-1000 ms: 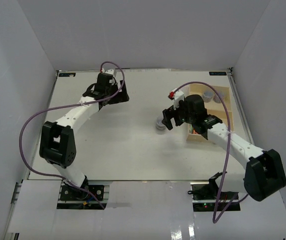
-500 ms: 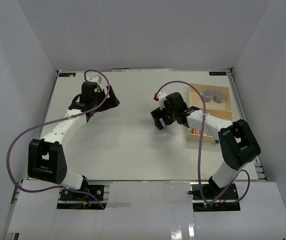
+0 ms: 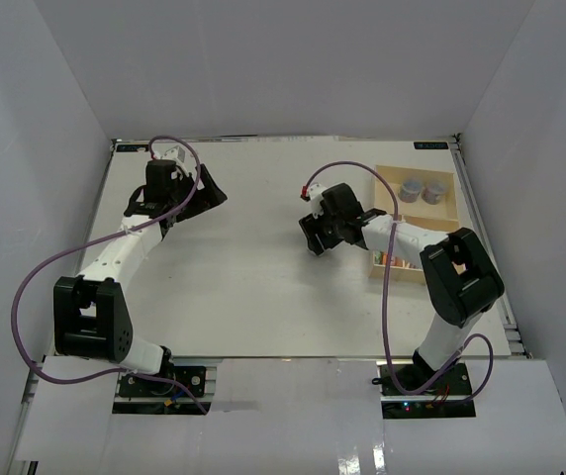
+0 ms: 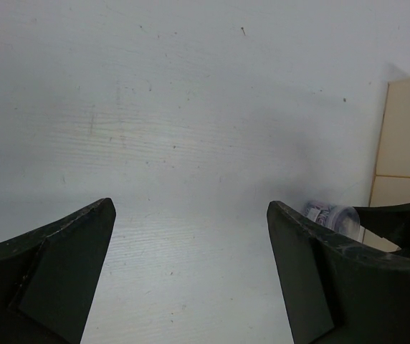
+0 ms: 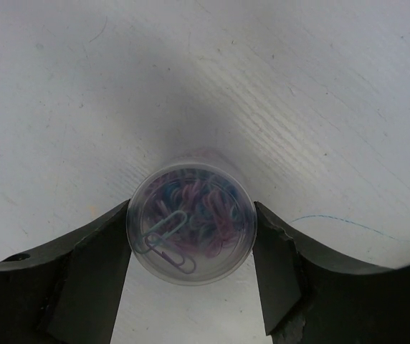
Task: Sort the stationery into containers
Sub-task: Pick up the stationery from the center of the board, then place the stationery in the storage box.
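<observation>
Next I will move my right gripper up, outward and down to release the pot, as the tray's free far corner (image 3: 387,185) lies to its right in the top view.
A small round clear pot (image 5: 191,218) full of coloured paper clips stands on the white table. My right gripper (image 5: 191,211) has one finger pressed against each side of it. From above, the right gripper (image 3: 313,237) covers that pot, just left of the beige wooden tray (image 3: 451,223). Two more grey-blue pots (image 3: 423,189) sit in the tray's far compartment, and small coloured items (image 3: 387,259) lie in its near part. My left gripper (image 3: 214,193) is open over bare table at the far left, its jaws (image 4: 191,229) wide apart. The left wrist view also catches the pot (image 4: 327,213).
White walls enclose the table on three sides. The tray (image 4: 406,129) lies close to the right wall. A purple cable loops over each arm.
My right gripper has slid left from the tray's edge and narrowed its jaws onto the pot. The left arm has drawn back toward the far left, still open.
</observation>
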